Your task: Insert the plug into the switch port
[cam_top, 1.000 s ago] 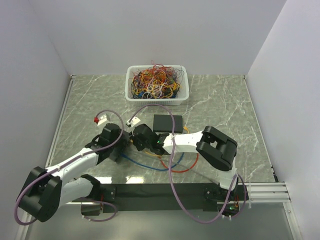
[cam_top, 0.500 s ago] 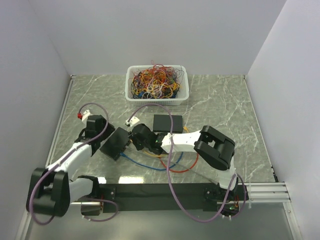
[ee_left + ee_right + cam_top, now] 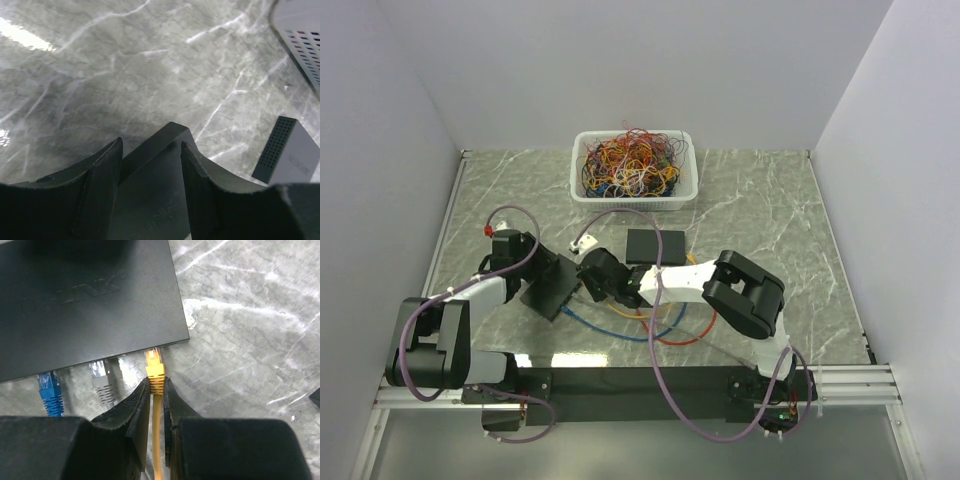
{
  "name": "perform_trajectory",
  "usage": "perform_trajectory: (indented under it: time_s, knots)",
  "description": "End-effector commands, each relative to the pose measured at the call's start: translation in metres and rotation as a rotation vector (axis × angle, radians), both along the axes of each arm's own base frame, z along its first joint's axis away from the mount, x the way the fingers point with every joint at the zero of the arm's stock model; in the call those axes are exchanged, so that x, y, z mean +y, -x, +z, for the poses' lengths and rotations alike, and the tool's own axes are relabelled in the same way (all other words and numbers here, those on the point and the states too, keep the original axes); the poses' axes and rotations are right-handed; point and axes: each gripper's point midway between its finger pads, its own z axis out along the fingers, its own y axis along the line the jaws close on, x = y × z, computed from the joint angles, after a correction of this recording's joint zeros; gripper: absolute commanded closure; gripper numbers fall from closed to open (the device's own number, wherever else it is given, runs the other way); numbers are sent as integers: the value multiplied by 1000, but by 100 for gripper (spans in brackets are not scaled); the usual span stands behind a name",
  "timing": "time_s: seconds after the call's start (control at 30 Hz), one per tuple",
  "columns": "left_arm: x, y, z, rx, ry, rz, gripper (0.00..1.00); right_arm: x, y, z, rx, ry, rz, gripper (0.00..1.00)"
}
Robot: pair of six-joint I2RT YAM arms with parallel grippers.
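Observation:
Next, my right gripper pushes outward and toward the switch's front edge, to its left in the top view, then releases the yellow plug's boot.
The black switch lies flat, left of centre on the table. My right gripper is shut on the ribbed boot of the yellow plug. The plug's clear tip sits at the front edge of the switch, right of a grey plug and a blue plug that sit in ports. How deep the yellow plug reaches is hidden. My left gripper is open, its fingers standing either side of a corner of the switch without pinching it.
A white basket of tangled cables stands at the back. A second black box lies right of the switch, grey-sided in the left wrist view. Blue, red and yellow cables loop on the table near the right arm.
My left gripper has let go of the switch, opened, and drawn back to the left. The right gripper stays shut on the yellow plug at the switch.

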Motion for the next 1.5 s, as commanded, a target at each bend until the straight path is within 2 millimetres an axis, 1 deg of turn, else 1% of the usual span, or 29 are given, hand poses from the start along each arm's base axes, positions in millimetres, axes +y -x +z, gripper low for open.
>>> perform_trajectory:
  time_s: [0.0, 0.07, 0.1, 0.13, 0.3, 0.37, 0.4, 0.47, 0.53, 0.57, 0.63, 0.67, 0.73, 0.77, 0.83, 0.9, 0.93, 0.97, 1.07, 1.1, 1.13, 1.17, 1.23, 1.27, 1.3, 1.33, 1.4, 1.43, 1.47]
  knots:
    - [-19, 3, 4, -28, 68, -88, 44, 30, -20, 40, -50, -133, -40, 100]
    - [-22, 5, 1, -24, 79, -99, 45, 32, -22, 39, -46, -135, -49, 100]
    - [-23, 5, 1, -26, 85, -104, 46, 33, -24, 35, -40, -128, -56, 100]
    - [-25, 7, -2, -21, 90, -109, 46, 36, -25, 38, -36, -139, -62, 100]
    - [-30, 5, -2, -19, 88, -123, 47, 42, -25, 35, -21, -143, -65, 100]
    - [-29, 4, -4, -8, 84, -123, 46, 40, -27, 33, -21, -133, -73, 100]
    - [-28, -1, 0, -16, 75, -115, 46, 39, -26, 31, -21, -128, -74, 100]
    - [-25, -3, 3, -7, 55, -111, 44, 34, -28, 27, -20, -111, -96, 100]
    - [-20, -13, 17, -40, 28, -93, 40, 32, -29, 21, -8, -96, -119, 100]
    - [-17, -13, 19, -29, 15, -82, 34, 28, -28, 16, 4, -73, -130, 100]
    - [-9, -23, 35, -59, -22, -45, 27, 25, -33, 12, 13, -62, -188, 100]
    - [-6, -21, 36, -41, -33, -33, 22, 22, -33, 8, 26, -49, -202, 100]
    - [1, -30, 56, -82, -48, 13, 18, 19, -40, 5, 53, -60, -267, 100]
    - [2, -27, 60, -76, -47, 20, 12, 16, -40, 2, 69, -54, -286, 100]
    - [3, -25, 76, -94, -40, 31, 7, 14, -45, -3, 117, -71, -345, 100]
    - [12, -21, 84, -84, -66, 74, 6, 15, -52, -7, 155, -87, -386, 100]
    - [14, -19, 95, -106, -71, 86, 5, 17, -52, -9, 191, -109, -418, 100]
    - [19, -17, 100, -112, -84, 107, 5, 13, -56, -14, 212, -105, -446, 100]
    - [23, -6, 121, -135, -91, 125, 4, 22, -64, -14, 266, -134, -521, 100]
    - [24, -4, 129, -150, -87, 131, 4, 32, -71, -9, 282, -170, -553, 100]
    - [24, 2, 137, -162, -85, 132, 4, 32, -71, -11, 295, -160, -574, 100]
    - [23, 4, 144, -180, -80, 129, 4, 39, -72, -9, 310, -174, -578, 100]
    - [23, 11, 158, -212, -78, 119, 4, 58, -82, 2, 338, -236, -608, 100]
    - [24, 15, 162, -208, -84, 121, 3, 66, -83, 4, 373, -253, -598, 100]
    - [25, 17, 165, -212, -95, 117, 3, 73, -84, -3, 398, -262, -598, 100]
    - [27, 20, 170, -224, -102, 122, 2, 89, -94, 16, 414, -335, -599, 100]
    - [29, 23, 172, -219, -113, 120, 1, 113, -105, 28, 474, -427, -574, 100]
    - [27, 24, 174, -223, -108, 114, 1, 121, -108, 31, 497, -460, -561, 100]
    - [26, 25, 170, -216, -104, 106, 1, 134, -112, 28, 521, -514, -528, 100]
